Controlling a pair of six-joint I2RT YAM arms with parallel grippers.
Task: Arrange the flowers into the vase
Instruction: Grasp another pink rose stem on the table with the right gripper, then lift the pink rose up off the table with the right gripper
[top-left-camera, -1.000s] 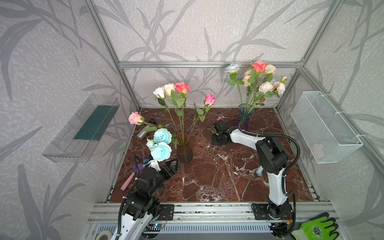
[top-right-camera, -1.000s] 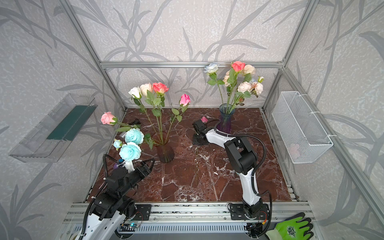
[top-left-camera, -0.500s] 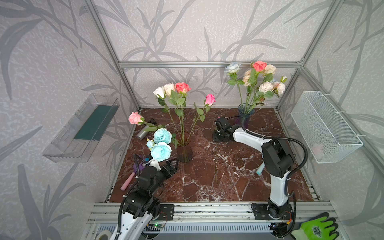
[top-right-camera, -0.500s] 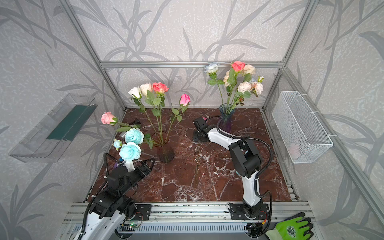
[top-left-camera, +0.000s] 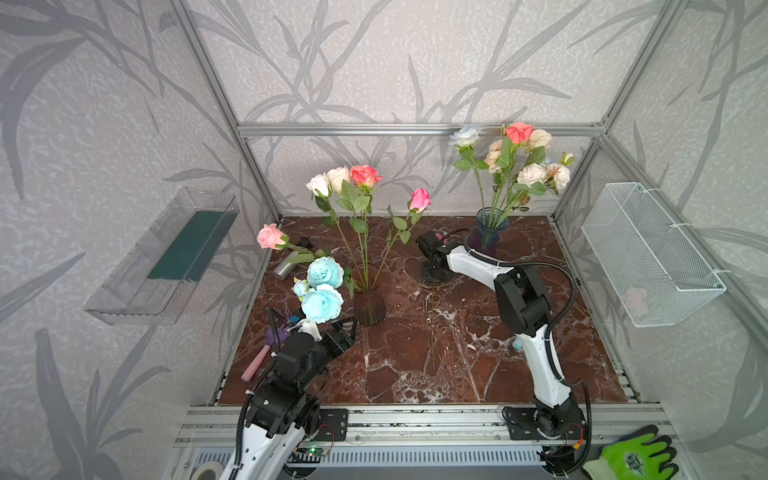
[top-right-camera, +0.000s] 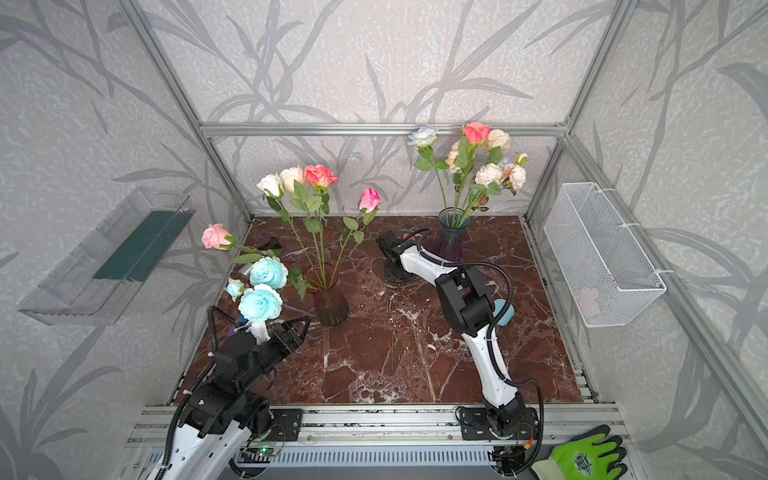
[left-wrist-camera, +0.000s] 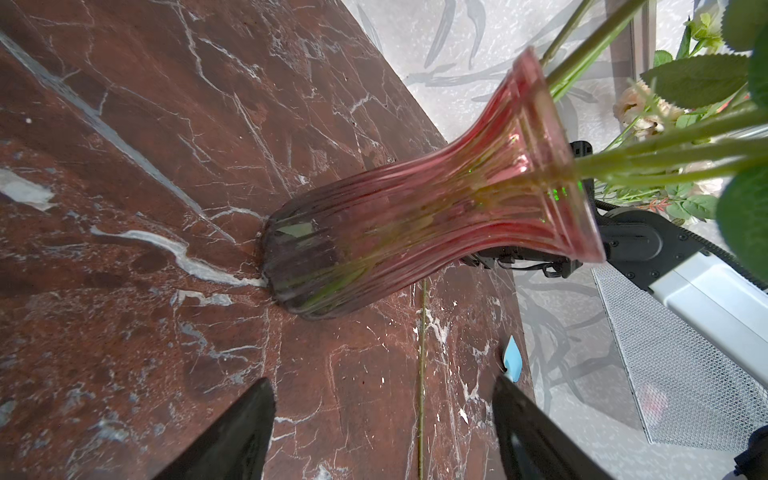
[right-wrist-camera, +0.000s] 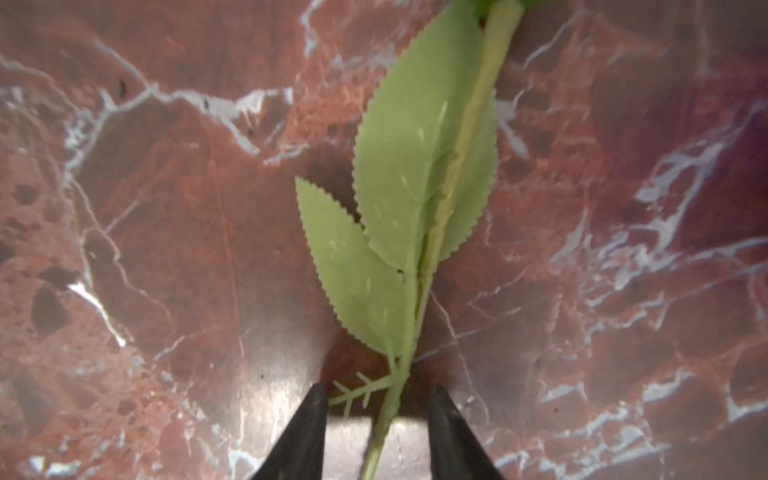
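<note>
My right gripper should stay where it is next and close its fingers on the flower's stem beside the serrated leaves, because the stem already runs between the open fingers.
One flower lies flat on the marble, its thin stem (top-left-camera: 432, 328) running toward the front and its head mostly hidden behind my right gripper (top-left-camera: 434, 276). That gripper points straight down over the stem's upper part. In the right wrist view the stem (right-wrist-camera: 388, 409) passes between the two black jaws with a gap on each side, just below the serrated leaves (right-wrist-camera: 415, 166), so the right gripper (right-wrist-camera: 376, 390) is open. A ribbed red-brown vase (top-left-camera: 368, 301) holds several roses. A blue vase (top-left-camera: 490, 232) at the back holds a fuller bunch. My left gripper (top-left-camera: 347, 330) is open and empty beside the red-brown vase (left-wrist-camera: 415, 216).
Teal peonies (top-left-camera: 322, 291) and a leaning pink rose (top-left-camera: 270, 237) stand at the left, above my left arm. A pink tool (top-left-camera: 255, 365) and a grey cylinder (top-left-camera: 284, 270) lie along the left edge. A clear wall tray (top-left-camera: 166, 257) hangs left, a wire basket (top-left-camera: 648, 257) right.
The right gripper's jaws have opened and now stand on either side of the flower stem on the table. Its elbow shifted slightly. The left arm has not moved.
</note>
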